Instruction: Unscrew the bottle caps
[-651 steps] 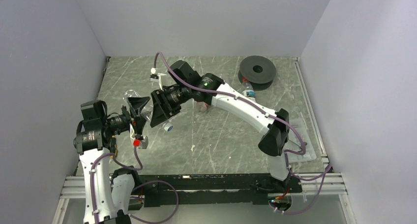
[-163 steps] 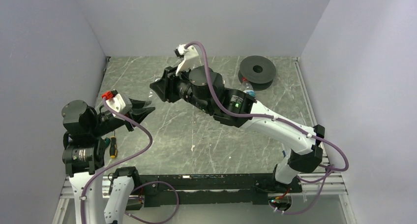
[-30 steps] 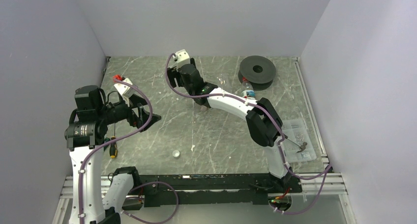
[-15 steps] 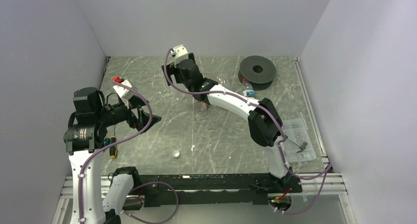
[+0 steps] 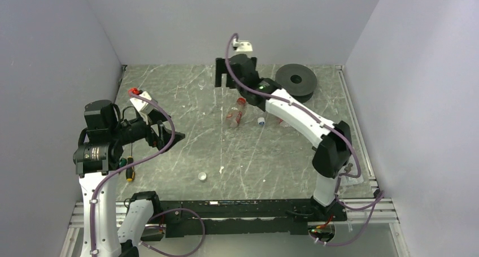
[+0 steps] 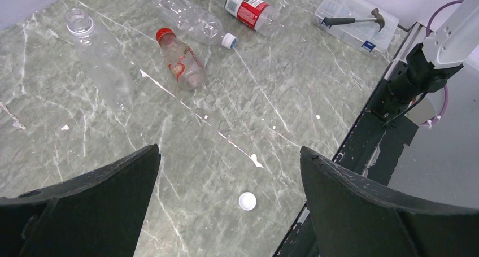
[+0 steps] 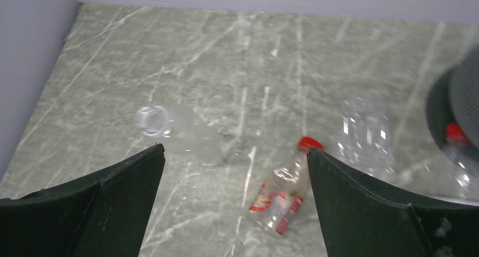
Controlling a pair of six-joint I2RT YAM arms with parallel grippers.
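Observation:
My right gripper moves down to the bottle's body below the cap next, since the red cap is still on the small bottle's neck.
A small bottle [image 5: 235, 115] with a reddish label and a red cap [image 5: 242, 100] lies on the marble table [image 5: 169, 99]. My right gripper [image 5: 225, 82] hovers open above and behind it; in its wrist view this bottle [image 7: 282, 196] lies below the open, empty gripper [image 7: 235, 149]. A clear capless bottle [image 7: 183, 134] lies to the left, its open mouth [image 7: 151, 120] showing. Another clear bottle [image 6: 192, 21] carries a white cap [image 6: 229, 40]. A loose white cap [image 6: 247, 200] lies under my open left gripper [image 6: 229, 152], which hangs high at the left [image 5: 171, 134].
A black spool [image 5: 296, 79] stands at the back right, with a red-labelled bottle [image 6: 248, 5] beside it. A clear box holding a hammer [image 6: 356, 22] sits near the right edge. A screwdriver [image 5: 130, 169] lies at the left by my left arm.
My right arm has swung from the back left toward the back middle and its jaws have spread wider. The red-capped bottle it was covering now shows. The left arm has barely moved.

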